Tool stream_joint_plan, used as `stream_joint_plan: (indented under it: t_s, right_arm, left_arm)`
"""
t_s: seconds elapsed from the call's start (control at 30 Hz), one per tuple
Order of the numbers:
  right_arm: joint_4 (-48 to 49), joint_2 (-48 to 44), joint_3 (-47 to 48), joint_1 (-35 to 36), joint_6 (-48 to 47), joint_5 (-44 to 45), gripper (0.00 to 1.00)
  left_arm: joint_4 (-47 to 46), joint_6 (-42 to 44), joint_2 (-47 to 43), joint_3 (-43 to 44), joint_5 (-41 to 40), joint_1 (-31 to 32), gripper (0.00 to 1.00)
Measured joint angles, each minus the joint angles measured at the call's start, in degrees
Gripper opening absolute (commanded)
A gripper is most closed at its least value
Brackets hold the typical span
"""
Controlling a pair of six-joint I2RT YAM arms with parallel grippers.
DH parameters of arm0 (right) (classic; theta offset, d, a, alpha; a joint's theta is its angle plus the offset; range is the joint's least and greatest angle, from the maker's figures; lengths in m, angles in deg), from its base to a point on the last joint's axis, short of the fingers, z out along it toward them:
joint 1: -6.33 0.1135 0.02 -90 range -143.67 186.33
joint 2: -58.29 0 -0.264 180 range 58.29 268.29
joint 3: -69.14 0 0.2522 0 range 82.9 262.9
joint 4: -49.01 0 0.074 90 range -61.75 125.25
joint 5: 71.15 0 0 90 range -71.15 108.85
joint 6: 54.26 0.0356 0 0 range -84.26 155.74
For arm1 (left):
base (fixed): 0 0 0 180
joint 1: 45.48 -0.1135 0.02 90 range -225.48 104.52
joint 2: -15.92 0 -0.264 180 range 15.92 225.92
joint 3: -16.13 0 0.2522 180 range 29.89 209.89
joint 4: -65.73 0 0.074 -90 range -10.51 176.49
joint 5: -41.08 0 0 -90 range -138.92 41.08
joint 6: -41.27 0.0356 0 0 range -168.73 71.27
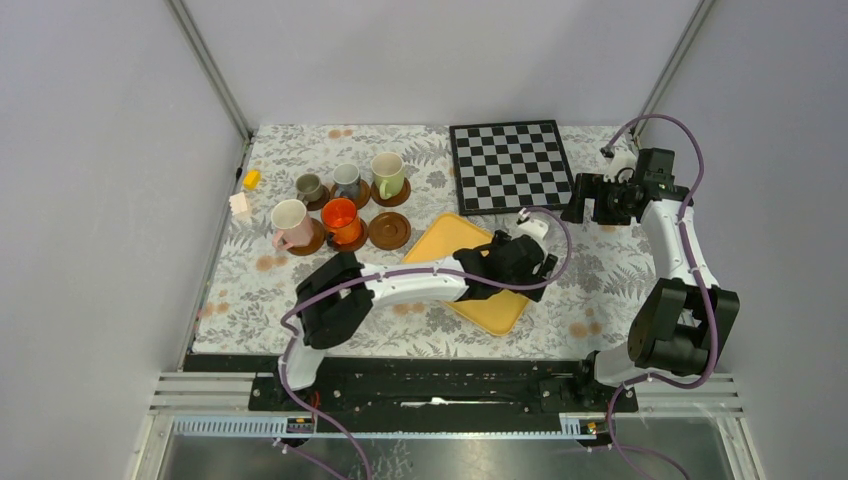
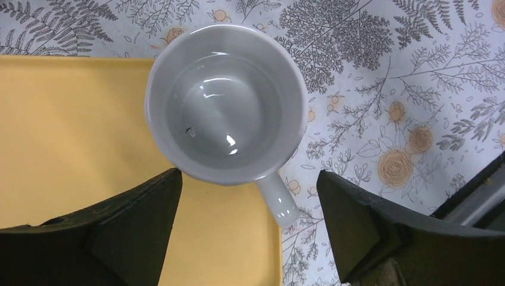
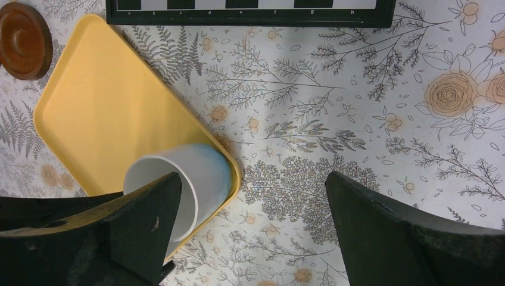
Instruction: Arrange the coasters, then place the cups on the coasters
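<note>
The white cup's handle is below the gap between my left gripper's fingers. My left gripper will next move down until its open fingers are on both sides of the handle, and close there.
A white cup stands upright on the right corner of the yellow tray. My left gripper hovers over it, open. In the left wrist view the cup sits just ahead of the fingertips, touching neither, with its handle pointing back between them. Five cups stand on coasters at the back left: grey-brown, blue-grey, pale green, pinkish and orange-red. One coaster is bare. My right gripper is open and holds nothing, off to the cup's right.
A chessboard lies at the back, right of the cups. Two small blocks, yellow and pale pink, sit near the left edge. In the right wrist view the tray, the white cup and the bare coaster show.
</note>
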Motion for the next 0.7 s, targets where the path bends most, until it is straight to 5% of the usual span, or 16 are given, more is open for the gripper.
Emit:
stream_joint_plan:
  t_s: [0.27,0.47,0.7]
  right_arm:
    - [0.3,0.0,-0.1,0.0,0.0,-0.1,0.98]
    - [0.3,0.0,-0.3,0.0,0.0,-0.2,0.98]
    - [0.3,0.0,-0.3,0.0,0.0,-1.1,0.98]
  left_arm:
    - [0.9,-0.1,1.9,1.1,-2.5,-0.2,0.74]
    - [-0.6,0.3,0.0,-2.8,-2.5,-1.5,0.49]
    - [-1.3,1.6,-3.8,-7.8,0.0,-3.7,0.42]
